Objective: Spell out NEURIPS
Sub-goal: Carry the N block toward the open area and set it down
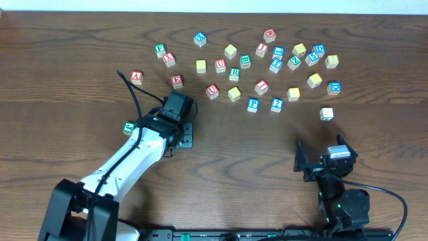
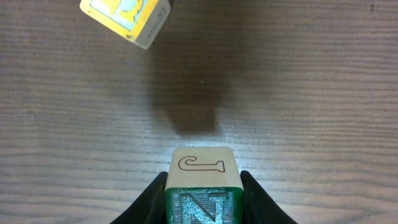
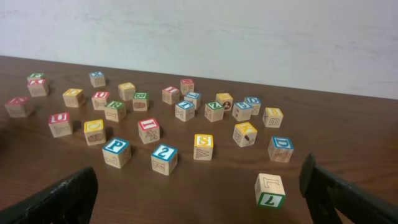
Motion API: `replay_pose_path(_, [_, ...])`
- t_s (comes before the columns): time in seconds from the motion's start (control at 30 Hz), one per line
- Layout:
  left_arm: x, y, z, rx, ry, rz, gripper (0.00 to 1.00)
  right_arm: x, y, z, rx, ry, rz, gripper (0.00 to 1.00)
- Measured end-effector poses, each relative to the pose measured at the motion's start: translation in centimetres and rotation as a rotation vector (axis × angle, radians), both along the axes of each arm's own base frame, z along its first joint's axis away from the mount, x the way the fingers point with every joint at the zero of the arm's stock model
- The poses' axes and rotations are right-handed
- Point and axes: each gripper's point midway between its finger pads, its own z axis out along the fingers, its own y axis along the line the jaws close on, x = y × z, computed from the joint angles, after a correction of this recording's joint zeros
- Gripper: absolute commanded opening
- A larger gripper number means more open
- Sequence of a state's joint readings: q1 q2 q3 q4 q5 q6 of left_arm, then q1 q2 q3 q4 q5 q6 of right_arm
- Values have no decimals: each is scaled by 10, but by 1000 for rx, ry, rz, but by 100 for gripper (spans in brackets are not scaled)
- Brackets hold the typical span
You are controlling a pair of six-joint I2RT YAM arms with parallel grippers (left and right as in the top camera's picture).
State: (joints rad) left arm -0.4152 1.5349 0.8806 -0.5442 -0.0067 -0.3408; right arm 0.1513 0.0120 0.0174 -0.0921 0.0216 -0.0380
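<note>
My left gripper will first go almost straight down to get the N cube onto the bare wood near the yellow cube.
My left gripper (image 2: 204,180) is shut on a wooden cube (image 2: 203,186) with a green N facing the camera and an outlined J on top. It hangs a little above the table, over its own shadow. In the overhead view that gripper (image 1: 186,132) stands left of centre and hides the cube. Other letters lie in the scattered group behind: red E (image 1: 176,81), red U (image 1: 212,90), green R (image 1: 234,73), red I (image 3: 148,130), blue P (image 3: 116,151), yellow S (image 3: 203,147). My right gripper (image 3: 199,186) is open and holds nothing at the near right (image 1: 321,159).
Several other cubes are spread across the far half of the table, among them a blue 2 (image 3: 164,158), a blue D (image 3: 280,149) and a green 7 (image 3: 270,190) closest to the right gripper. A green cube (image 1: 128,127) lies just left of the left arm.
</note>
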Motion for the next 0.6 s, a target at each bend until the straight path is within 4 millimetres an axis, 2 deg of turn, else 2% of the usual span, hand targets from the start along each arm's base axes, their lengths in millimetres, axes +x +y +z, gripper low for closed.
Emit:
replay_pose_path(0.33, [3,-1,-29,23,52,0,13,0,0,0,0,0,0,99])
replay_pose_path(0.6, [6,-3,-31,19,43,0,13,0,0,0,0,0,0,99])
